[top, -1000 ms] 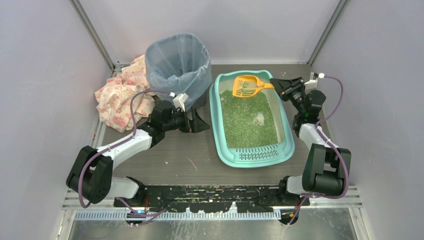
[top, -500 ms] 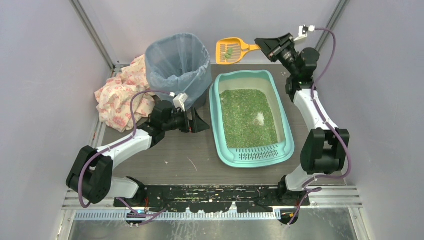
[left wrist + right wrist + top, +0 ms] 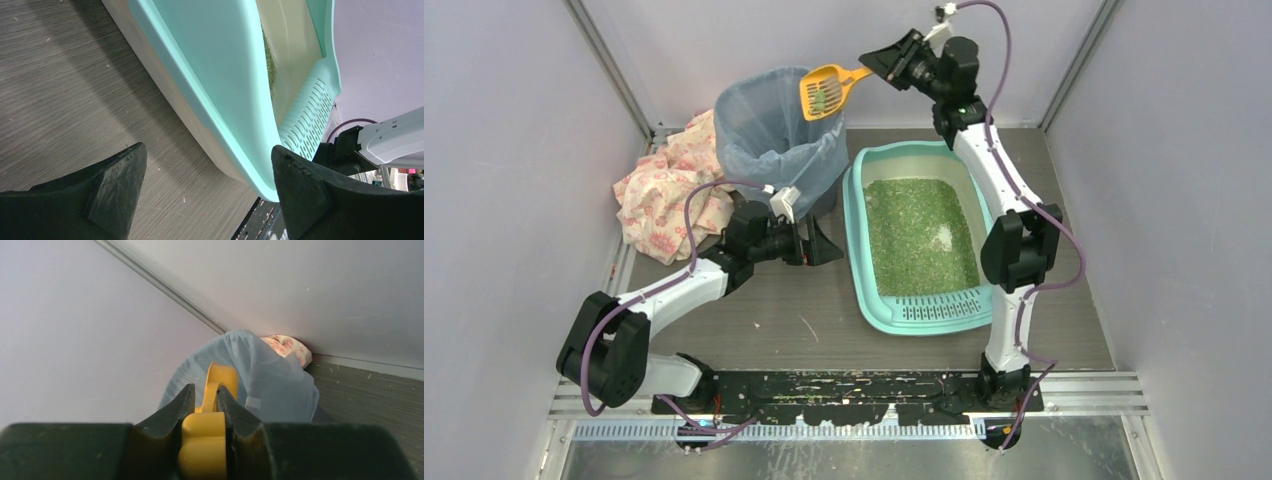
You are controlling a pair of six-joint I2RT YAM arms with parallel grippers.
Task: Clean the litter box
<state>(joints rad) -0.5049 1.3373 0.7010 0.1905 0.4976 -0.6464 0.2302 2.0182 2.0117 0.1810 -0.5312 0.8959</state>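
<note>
My right gripper will move away from the bin (image 3: 774, 125), back and down over the box's green litter (image 3: 920, 208), and release the scoop, since the litter lies clear below.
The teal litter box (image 3: 856, 232) with green litter sits at the table's middle right, its grate step toward me. In the left wrist view its rim (image 3: 220, 90) fills the upper middle. My right gripper (image 3: 876, 62) is raised high at the back and is shut on the handle of the orange scoop (image 3: 822, 92), which holds some litter above the right rim of the blue-grey bag-lined bin (image 3: 774, 125). The right wrist view shows the scoop handle (image 3: 206, 437) clamped between the jaws, with the bin (image 3: 260, 380) beyond. My left gripper (image 3: 824, 245) is open and empty beside the box's left wall.
A crumpled floral cloth (image 3: 664, 190) lies left of the bin, at the back left. Grey walls enclose the table on three sides. The black rail (image 3: 844, 385) at the near edge is worn and chipped.
My right arm has lifted the scoop with litter out of the box and swung it up and left until it is over the bin's rim. The left arm has not moved.
</note>
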